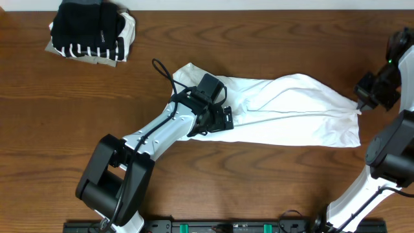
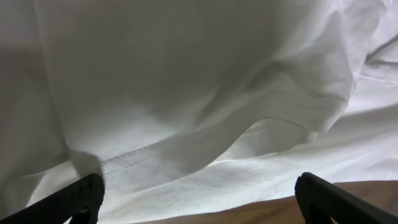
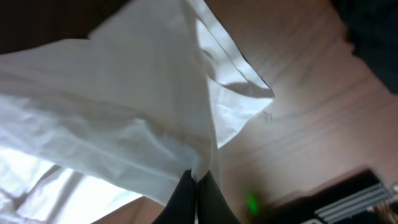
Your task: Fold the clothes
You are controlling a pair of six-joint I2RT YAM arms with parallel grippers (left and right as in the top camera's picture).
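Note:
The shirt's lower layer is flat at the near corner of the shirt's end. I should next move my right gripper back and down and bring the shirt's pinched fold over that corner.
A large white T-shirt (image 1: 291, 110) lies stretched across the middle of the wooden table, bunched lengthwise. My left gripper (image 1: 223, 118) stands open low over the shirt's left part; in the left wrist view its black fingertips (image 2: 81, 198) straddle a hemmed fold of white cloth (image 2: 186, 124), with bare wood just below. My right gripper (image 1: 359, 102) is shut on the shirt's right end; in the right wrist view its jaws (image 3: 198, 180) pinch a gather of white fabric (image 3: 124, 124) that hangs from them.
A pile of folded clothes (image 1: 90, 31), black, black-and-white striped and beige, sits at the far left corner. Bare wood (image 1: 272, 188) spreads in front of the shirt. The arm bases stand at the near edge.

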